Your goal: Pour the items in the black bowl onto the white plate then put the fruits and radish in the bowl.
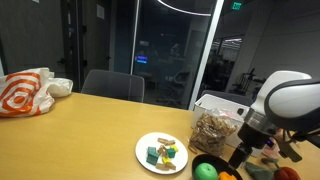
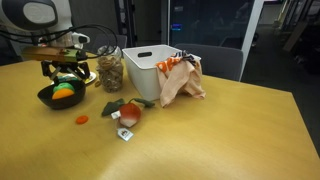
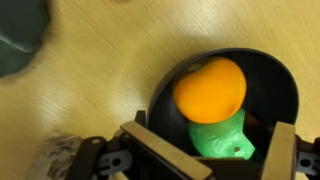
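My gripper moves past the green leaves and down onto the radish's red body next, since the fruits lie in the bowl [image 2: 60,97] but it is still on the tabletop.
The black bowl [image 2: 60,97] stands on the wooden table with an orange fruit [image 3: 210,88] and a green fruit [image 3: 222,140] lying in it. My gripper [image 3: 225,160] hovers just above the bowl [image 3: 282,85], open, its fingers [image 3: 165,152] spread to either side of the green fruit without touching it. The white plate [image 1: 142,152] carries the small green, teal and yellow items [image 1: 163,153]. More pieces lie on the table beside the bowl: an orange one [image 2: 83,119] and a reddish and green cluster [image 2: 126,112]. The reddish and green cluster is the radish.
A clear bag of brownish bits [image 1: 213,130] and a white bin [image 2: 150,68] stand behind the bowl. A crumpled cloth hangs over the bin. An orange-and-white bag [image 1: 25,92] lies far off. A small white tag [image 2: 125,134] lies on the table.
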Motion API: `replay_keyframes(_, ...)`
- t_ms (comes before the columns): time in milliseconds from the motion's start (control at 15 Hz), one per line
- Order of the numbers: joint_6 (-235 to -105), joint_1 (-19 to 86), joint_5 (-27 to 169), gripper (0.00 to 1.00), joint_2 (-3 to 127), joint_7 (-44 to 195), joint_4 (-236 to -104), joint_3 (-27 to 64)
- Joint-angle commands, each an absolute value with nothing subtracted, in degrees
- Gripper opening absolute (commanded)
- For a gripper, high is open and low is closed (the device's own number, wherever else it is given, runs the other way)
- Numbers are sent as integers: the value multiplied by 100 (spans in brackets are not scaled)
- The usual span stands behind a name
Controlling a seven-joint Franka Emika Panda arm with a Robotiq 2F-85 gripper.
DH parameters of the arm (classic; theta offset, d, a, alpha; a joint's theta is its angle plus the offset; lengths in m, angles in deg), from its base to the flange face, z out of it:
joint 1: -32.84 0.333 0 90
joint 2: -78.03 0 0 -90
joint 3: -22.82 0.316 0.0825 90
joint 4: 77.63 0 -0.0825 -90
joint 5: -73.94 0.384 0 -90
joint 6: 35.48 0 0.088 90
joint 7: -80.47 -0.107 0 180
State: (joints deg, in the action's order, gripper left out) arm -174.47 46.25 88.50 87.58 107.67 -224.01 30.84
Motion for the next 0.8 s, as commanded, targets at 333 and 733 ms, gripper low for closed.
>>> replay_keyframes(333, -17694, 3517, 7219, 100, 8954, 8668, -22468, 2586)
replay_keyframes(733, -17704, 2794, 5369, 100, 8787, 6376, -22458, 2656)
